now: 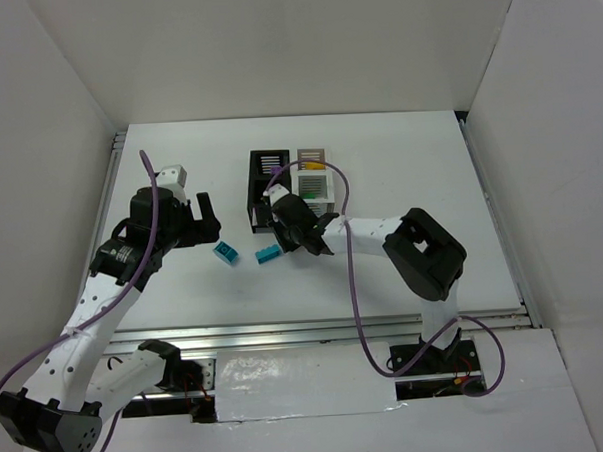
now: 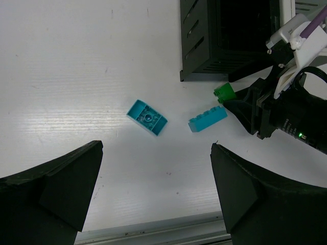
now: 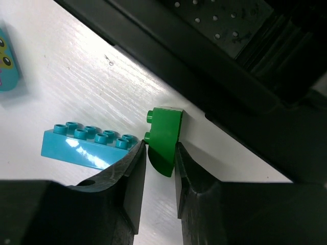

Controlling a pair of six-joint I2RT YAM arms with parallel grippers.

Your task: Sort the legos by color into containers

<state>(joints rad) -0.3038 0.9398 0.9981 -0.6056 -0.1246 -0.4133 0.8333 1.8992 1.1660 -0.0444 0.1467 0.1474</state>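
Observation:
I will next rise, cross over the white container with green pieces and release, since the container stands outward of my right gripper and to its right in the top view.
My right gripper (image 3: 160,153) is shut on a green lego (image 3: 164,137), low over the table right beside the near black container (image 3: 204,76). The same green lego (image 2: 223,92) shows in the left wrist view at the fingertips of the right gripper (image 1: 294,238). A long teal-blue lego (image 1: 270,254) lies just left of it, also in the right wrist view (image 3: 87,145). A second teal-blue lego (image 1: 226,252) lies further left, also in the left wrist view (image 2: 147,117). My left gripper (image 1: 209,218) is open and empty, above and left of both. The containers (image 1: 290,186) stand behind.
The two white containers (image 1: 313,175) hold green and yellow-orange pieces. The metal rail of the table's near edge (image 1: 316,325) runs in front. White walls enclose the table on three sides.

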